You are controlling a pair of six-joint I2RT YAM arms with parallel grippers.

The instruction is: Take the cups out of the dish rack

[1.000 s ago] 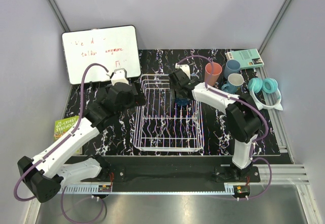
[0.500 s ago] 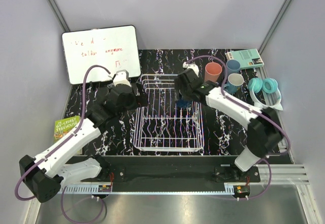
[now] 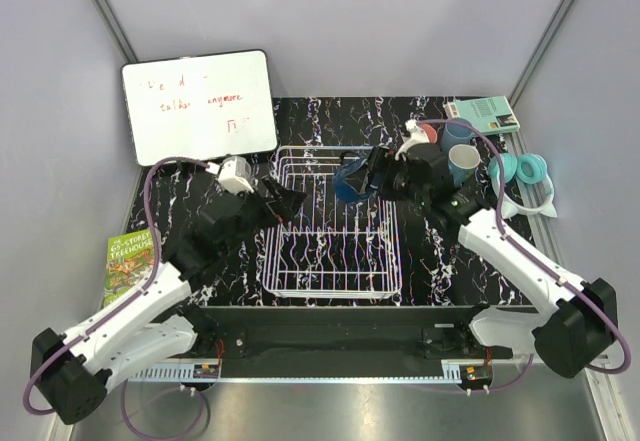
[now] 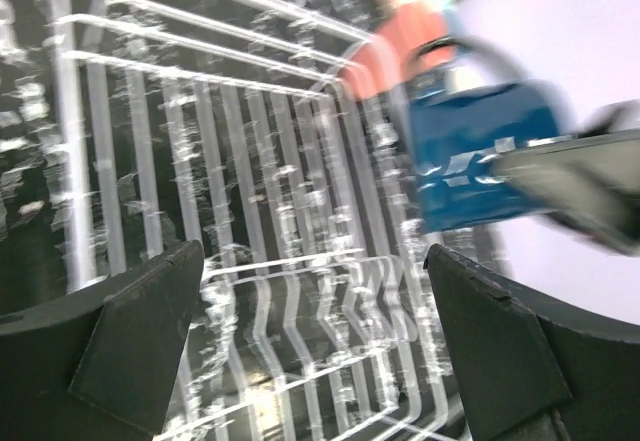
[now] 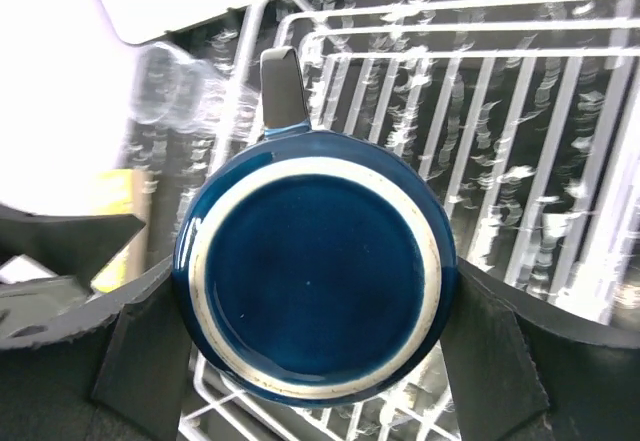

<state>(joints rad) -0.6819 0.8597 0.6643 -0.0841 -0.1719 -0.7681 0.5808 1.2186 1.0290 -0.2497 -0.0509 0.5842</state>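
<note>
My left gripper moves across onto the navy mug's rim (image 3: 343, 196) (image 4: 427, 219) to its right in the top view next, since my right gripper leaves that rim free.
The white wire dish rack (image 3: 330, 261) sits mid-table. My right gripper (image 3: 368, 174) is shut on the dark navy mug (image 3: 348, 183) and holds it above the rack's far right part. In the right wrist view the mug's base (image 5: 315, 281) faces the camera between both fingers (image 5: 150, 361). My left gripper (image 3: 290, 201) is open and empty over the rack's left side (image 4: 250, 291). It sees the navy mug (image 4: 480, 151) and the salmon-pink tumbler (image 4: 395, 51). Two light blue mugs (image 3: 458, 131) (image 3: 464, 163) stand at the far right. A blurred clear glass (image 5: 170, 86) shows left of the rack.
A whiteboard (image 3: 200, 106) leans at the back left. A green book (image 3: 125, 256) lies at the left edge, a teal book (image 3: 485, 113) at the back right. Teal headphones (image 3: 522, 171) lie at the right edge. The salmon tumbler (image 3: 430, 133) is partly hidden behind my right arm.
My right gripper has lifted the navy mug out of the rack and tilted it, the arm swinging right. My left gripper has moved right over the rack's left edge.
</note>
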